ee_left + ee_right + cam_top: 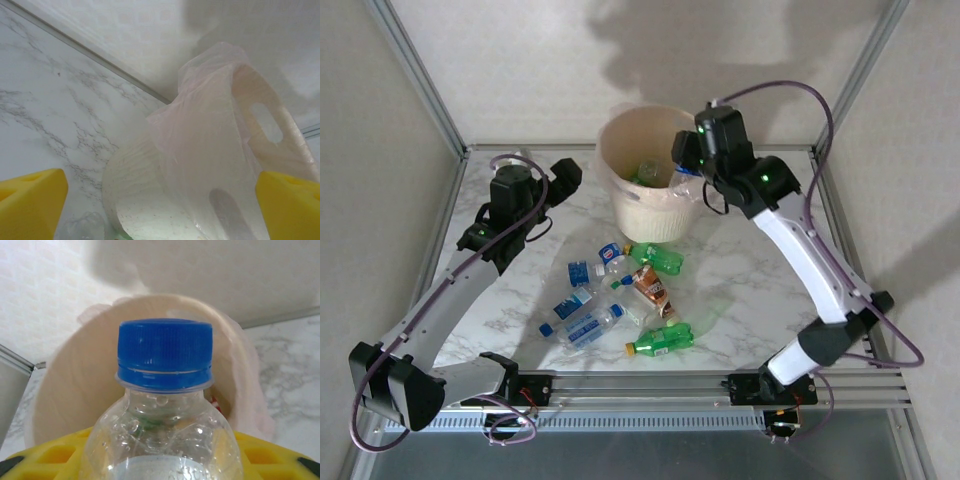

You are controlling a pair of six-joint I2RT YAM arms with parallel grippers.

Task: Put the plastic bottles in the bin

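I will next carry the clear bottle [165, 405] in my right gripper over the bin's opening [100, 375], outward from the bin's rim, and let it go, because it still hangs there.
The cream-white bin [650, 205] with its thin bag liner stands at the back middle of the table, and a green bottle [645, 175] lies inside it. My right gripper [688, 170] hangs over the bin's right rim, shut on a clear bottle [165, 405] with a blue cap. The bin [70, 385] opens just behind that bottle, which sits between the yellow fingers [45, 460]. My left gripper [566, 174] is open and holds nothing, left of the bin. Its yellow fingertips [30, 202] frame the bin's wall [210, 165]. Several plastic bottles lie in front: green [655, 258], brown-orange labelled [648, 285], clear blue-labelled [585, 325].
A metal frame with upright posts [425, 85] borders the marble table [760, 290]. A rail [650, 385] runs along the near edge between the arm bases. A purple cable [840, 200] loops beside the right arm.
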